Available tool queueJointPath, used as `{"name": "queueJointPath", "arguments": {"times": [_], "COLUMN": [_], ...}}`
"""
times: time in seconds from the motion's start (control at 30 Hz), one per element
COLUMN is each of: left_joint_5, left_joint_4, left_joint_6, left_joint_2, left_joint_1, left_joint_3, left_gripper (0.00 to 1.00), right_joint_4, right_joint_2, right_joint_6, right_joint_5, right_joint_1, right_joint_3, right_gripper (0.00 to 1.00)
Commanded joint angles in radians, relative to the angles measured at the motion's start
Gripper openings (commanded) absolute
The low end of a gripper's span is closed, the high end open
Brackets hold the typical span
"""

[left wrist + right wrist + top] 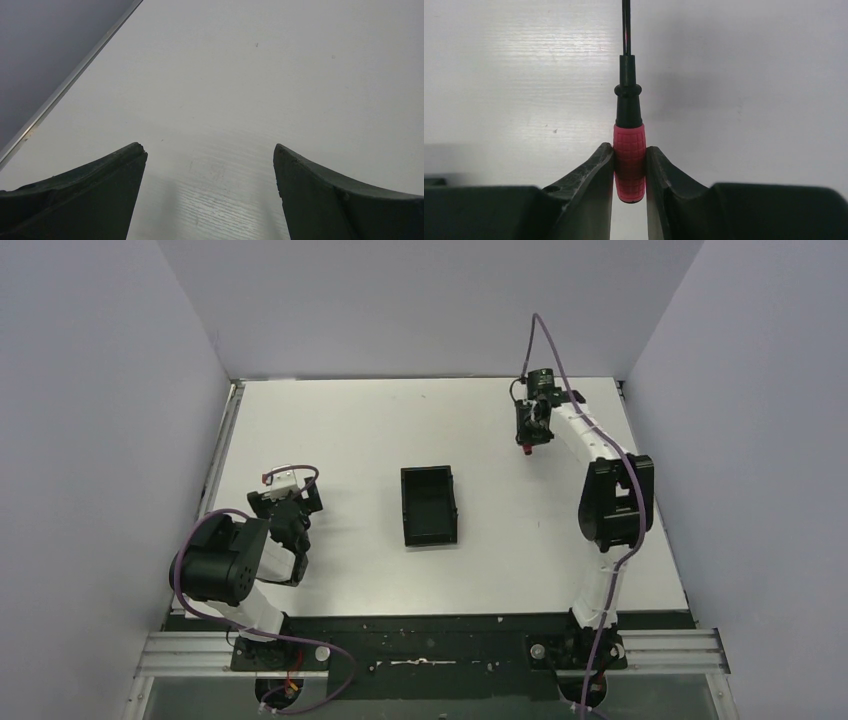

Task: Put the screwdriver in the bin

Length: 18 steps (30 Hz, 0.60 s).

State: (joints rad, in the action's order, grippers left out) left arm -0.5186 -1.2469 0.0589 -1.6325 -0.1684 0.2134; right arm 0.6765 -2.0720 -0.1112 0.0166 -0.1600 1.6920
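Observation:
My right gripper rises next, moves over the bin's opening (pixel 429 505), lowers and releases, since the opening lies back and to the gripper's left in the top view.
The screwdriver (pixel 629 155) has a red gridded handle, a black collar and a thin dark shaft pointing away from the wrist camera. My right gripper (pixel 630 150) is shut on the red handle, one finger pressed against each side. From above, that gripper (pixel 527 443) is low over the far right of the table, with a spot of the red screwdriver (pixel 526 451) showing under it. The black open-topped bin (pixel 430 505) sits in the middle of the table, well left of and nearer than the right gripper. My left gripper (pixel 210 155) is open over bare table at the left.
White walls close in the table on the left, back and right. A metal strip (pixel 70 82) runs along the table's left edge close to the left gripper. The right arm's elbow (pixel 615 502) hangs over the table's right side.

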Motion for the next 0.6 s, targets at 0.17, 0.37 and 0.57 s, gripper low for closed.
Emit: {"name": "queueJointPath", "arguments": {"times": [0.17, 0.37, 0.57], "left_joint_5": [0.005, 0.004, 0.004], "left_joint_4": [-0.030, -0.031, -0.030], "left_joint_6": [-0.002, -0.002, -0.002], "left_joint_2": [0.017, 0.016, 0.017], "left_joint_1": [0.003, 0.004, 0.004], "left_joint_3": [0.009, 0.009, 0.009], "left_gripper": [0.97, 0.97, 0.97], "right_joint_4": [0.238, 0.278, 0.234], "right_joint_2": [0.298, 0.355, 0.353], "right_joint_6": [-0.204, -0.267, -0.310], "right_joint_5": [-0.135, -0.169, -0.186], "right_joint_1": [-0.099, -0.321, -0.547], "right_joint_3": [0.051, 0.083, 0.095], "right_gripper": [0.00, 0.00, 0.01]}}
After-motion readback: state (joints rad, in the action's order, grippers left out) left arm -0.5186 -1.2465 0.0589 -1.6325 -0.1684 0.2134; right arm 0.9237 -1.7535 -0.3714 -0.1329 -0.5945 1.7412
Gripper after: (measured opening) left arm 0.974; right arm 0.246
